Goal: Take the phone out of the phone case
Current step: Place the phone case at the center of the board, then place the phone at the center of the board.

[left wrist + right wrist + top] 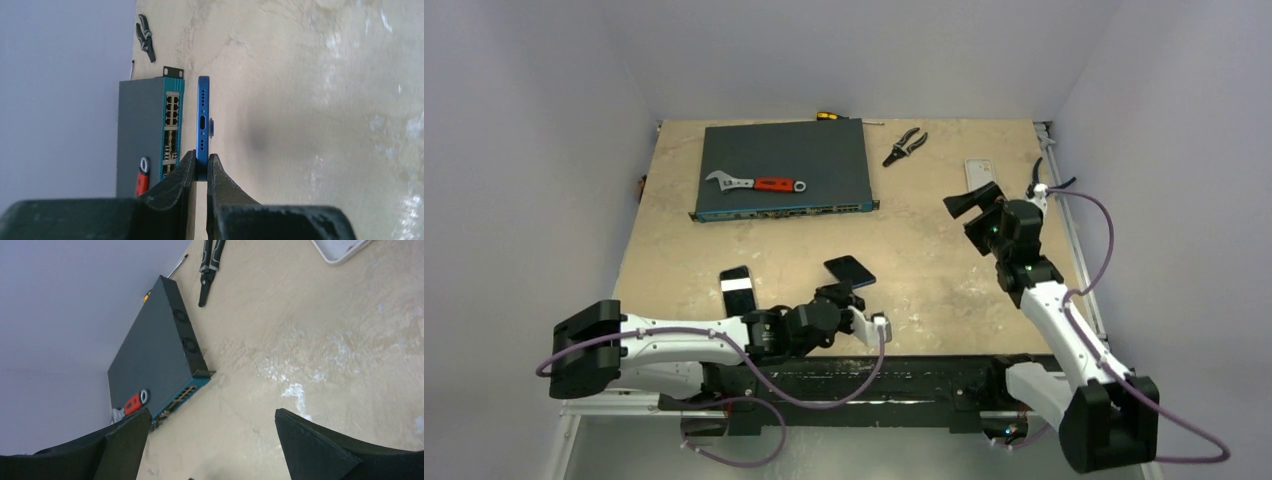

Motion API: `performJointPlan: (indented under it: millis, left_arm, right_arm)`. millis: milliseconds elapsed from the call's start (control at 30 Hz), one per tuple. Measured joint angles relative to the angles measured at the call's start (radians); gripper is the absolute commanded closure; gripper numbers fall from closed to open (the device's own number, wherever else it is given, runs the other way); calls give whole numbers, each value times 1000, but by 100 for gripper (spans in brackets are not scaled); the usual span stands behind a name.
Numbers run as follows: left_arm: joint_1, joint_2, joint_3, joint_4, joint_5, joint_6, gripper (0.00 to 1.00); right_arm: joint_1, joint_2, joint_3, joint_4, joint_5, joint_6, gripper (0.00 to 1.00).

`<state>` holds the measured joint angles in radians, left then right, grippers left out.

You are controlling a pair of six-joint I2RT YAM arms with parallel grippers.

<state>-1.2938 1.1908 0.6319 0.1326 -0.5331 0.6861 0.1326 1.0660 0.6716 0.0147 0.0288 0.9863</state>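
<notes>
The whitish phone case (980, 172) already lies apart, so my left gripper next needs to lower and tilt, level the phone and release it onto the bare tabletop below.
A blue phone (203, 120) shows edge-on in the left wrist view, its charging port facing the camera. My left gripper (201, 162) is shut on its lower end and holds it above the table. From above, the phone (851, 270) looks dark and sits just past my left gripper (842, 290), near the front middle. A whitish phone case (980, 172) lies flat at the back right. Its corner, the case (340, 250), shows at the top of the right wrist view. My right gripper (982, 207) hovers just in front of it, and this gripper (212, 415) is open and holds nothing.
A grey network switch (784, 170) lies at the back left with a red-handled wrench (759, 184) on it. Pliers (905, 146) and a screwdriver (827, 116) lie near the back wall. A dark slab with a white band (736, 285) lies left of the left gripper.
</notes>
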Motion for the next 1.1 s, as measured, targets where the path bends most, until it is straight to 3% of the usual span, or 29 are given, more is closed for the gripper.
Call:
performJointPlan:
  millis: [200, 467, 767, 1000, 1100]
  left_arm:
    - [-17, 32, -196, 199, 44, 254, 100]
    - [-18, 299, -282, 562, 55, 412, 100]
    - [-9, 503, -282, 844, 8, 435, 100]
    - [39, 673, -267, 1047, -41, 411, 89]
    - [52, 710, -263, 1086, -47, 388, 77]
  right_arm:
    - [6, -233, -61, -149, -59, -45, 1]
    - [41, -340, -61, -193, -127, -72, 1]
    - [64, -355, -61, -203, -138, -72, 1]
    - [64, -369, -61, -203, -152, -72, 1]
    - [64, -370, -61, -204, -152, -72, 1]
